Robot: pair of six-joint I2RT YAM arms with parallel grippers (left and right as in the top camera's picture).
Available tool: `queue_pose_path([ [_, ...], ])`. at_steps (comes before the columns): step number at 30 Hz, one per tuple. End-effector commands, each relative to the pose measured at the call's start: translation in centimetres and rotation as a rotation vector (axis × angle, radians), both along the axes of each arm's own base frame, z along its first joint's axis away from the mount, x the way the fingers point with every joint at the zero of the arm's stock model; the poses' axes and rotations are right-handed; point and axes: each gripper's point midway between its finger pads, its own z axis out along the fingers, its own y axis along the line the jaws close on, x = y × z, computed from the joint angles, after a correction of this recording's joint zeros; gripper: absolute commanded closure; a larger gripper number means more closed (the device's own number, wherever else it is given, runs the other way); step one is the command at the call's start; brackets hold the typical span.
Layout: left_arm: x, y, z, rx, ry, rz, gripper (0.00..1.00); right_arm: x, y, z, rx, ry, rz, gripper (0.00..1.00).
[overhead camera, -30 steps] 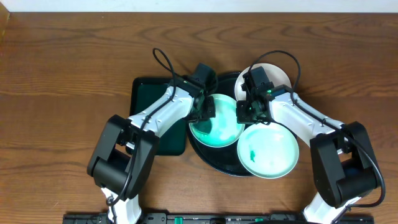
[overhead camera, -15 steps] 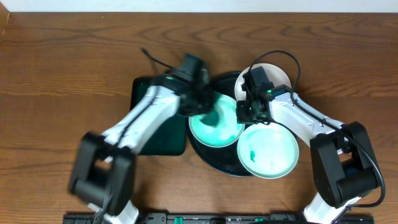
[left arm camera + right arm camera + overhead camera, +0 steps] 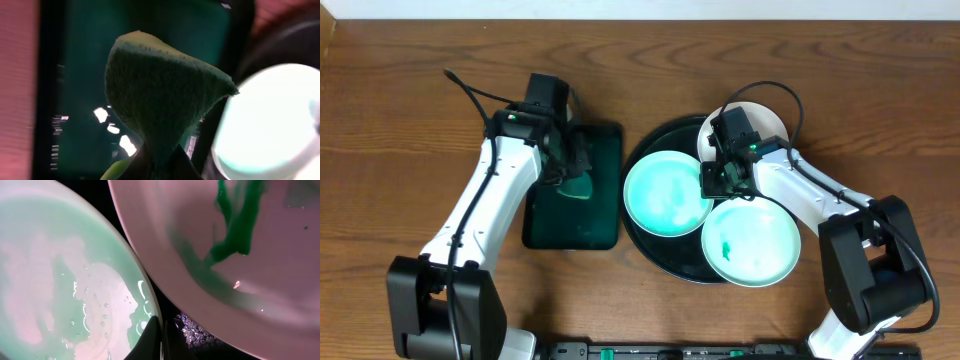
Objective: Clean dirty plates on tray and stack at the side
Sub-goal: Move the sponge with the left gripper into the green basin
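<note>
The dark green tray's bottom is open under the green sponge. My left gripper will lower the sponge slightly back onto that bottom next.
A pale mint plate [image 3: 665, 193], wet and smeared, lies on the left of the black tray [image 3: 650, 248]. My right gripper [image 3: 718, 182] is shut on its right rim; the right wrist view shows the jaws [image 3: 162, 335] pinching that rim [image 3: 65, 280]. A second mint plate [image 3: 752, 243] with a green smear [image 3: 235, 225] overlaps the tray's front right. The white plate [image 3: 765, 122] sits at the back right, mostly hidden by my right arm. My left gripper [image 3: 572, 170] is shut on the green sponge [image 3: 160, 95], holding it over the dark green tray.
The dark green rectangular tray [image 3: 575, 225] lies left of the black tray, touching it; it also shows in the left wrist view [image 3: 80, 75]. Brown wooden table [image 3: 420, 60] surrounds both trays.
My left arm has swung left, carrying the sponge off the left mint plate to above the dark green tray. The right arm and the plates have not moved.
</note>
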Motion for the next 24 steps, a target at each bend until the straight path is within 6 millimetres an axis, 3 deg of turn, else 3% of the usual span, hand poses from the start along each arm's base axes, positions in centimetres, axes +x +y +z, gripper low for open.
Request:
queue_pose_path([
  [1,-0.4,2.1,-1.2,0.124,0.016,-0.007,0.92,-0.3,0.5,0.3,0.022,0.003,-0.001,0.98],
  [8,-1.5,2.4,-4.9,0.136,0.048,-0.007,0.92,-0.3,0.5,0.3,0.022,0.003,-0.001,0.96],
  [11,-1.9,3.2,-6.2,0.175,0.046,0.003,0.92,-0.3,0.5,0.3,0.022,0.004,-0.001,0.88],
  [13,-2.1,3.4,-6.7,0.183,0.047,0.006,0.79,-0.4,0.4,0.3,0.021,0.006,-0.001,0.78],
  [16,-2.1,3.5,-6.8,0.186,0.045,0.008,0.68,-0.4,0.3,0.2,0.016,0.007,-0.002,0.73],
  [20,-1.3,3.3,-6.2,0.176,0.018,0.029,0.48,-0.6,-0.2,-0.4,-0.008,0.001,-0.009,0.75],
  [24,0.3,2.4,-3.7,0.128,-0.041,0.025,0.45,-0.7,-0.2,-0.8,-0.005,-0.007,-0.009,0.76],
])
